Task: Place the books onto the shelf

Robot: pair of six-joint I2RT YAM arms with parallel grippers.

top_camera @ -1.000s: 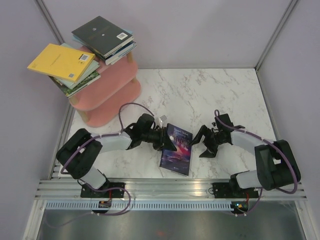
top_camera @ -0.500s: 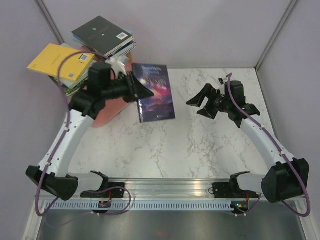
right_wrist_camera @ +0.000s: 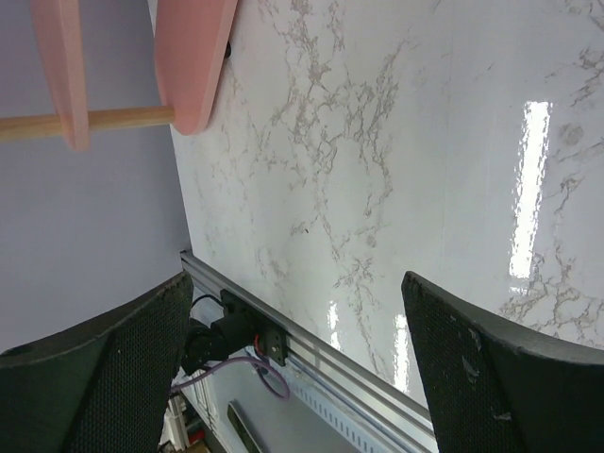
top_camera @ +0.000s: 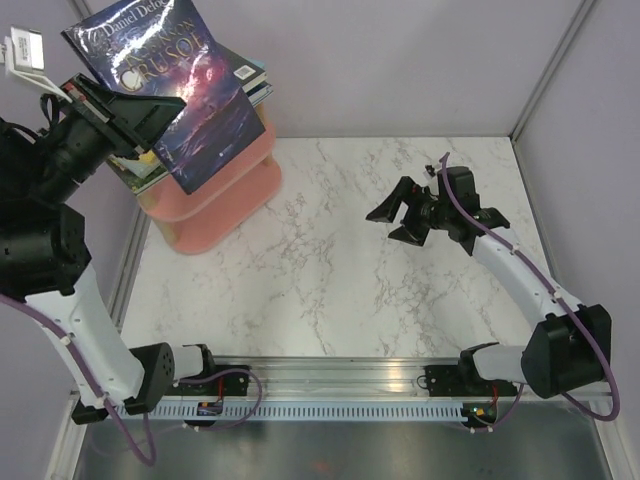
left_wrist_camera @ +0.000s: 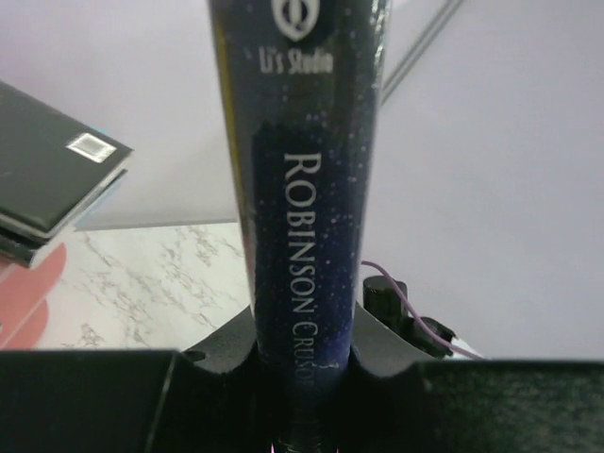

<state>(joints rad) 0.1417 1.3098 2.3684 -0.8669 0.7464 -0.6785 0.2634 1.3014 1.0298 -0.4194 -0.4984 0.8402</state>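
Observation:
Robinson Crusoe in my left gripper shifts to the left in the top view next, then goes down over the greenish pile (top_camera: 140, 168).
My left gripper (top_camera: 158, 110) is shut on a purple galaxy book (top_camera: 195, 85) titled "Robinson Crusoe", held high and tilted above the pink shelf (top_camera: 235, 185). In the left wrist view the blue spine (left_wrist_camera: 307, 189) stands upright, clamped between the jaws of the left gripper (left_wrist_camera: 302, 382). More books lie stacked on the shelf top, mostly hidden behind the held one: a black one (left_wrist_camera: 47, 179) and a greenish pile (top_camera: 140, 168). My right gripper (top_camera: 394, 224) hangs open over the marble at the right, with nothing between its fingers (right_wrist_camera: 104, 377).
The marble table (top_camera: 330, 290) stretches between shelf and right arm. Grey walls close the back and sides. An aluminium rail (top_camera: 340, 375) runs along the near edge. The right wrist view shows the shelf's pink boards (right_wrist_camera: 193, 57) and a wooden post (right_wrist_camera: 104, 121).
The left arm has swung the purple book up and to the left, from beside the shelf to high above it. The right gripper rose and shifted and stays open.

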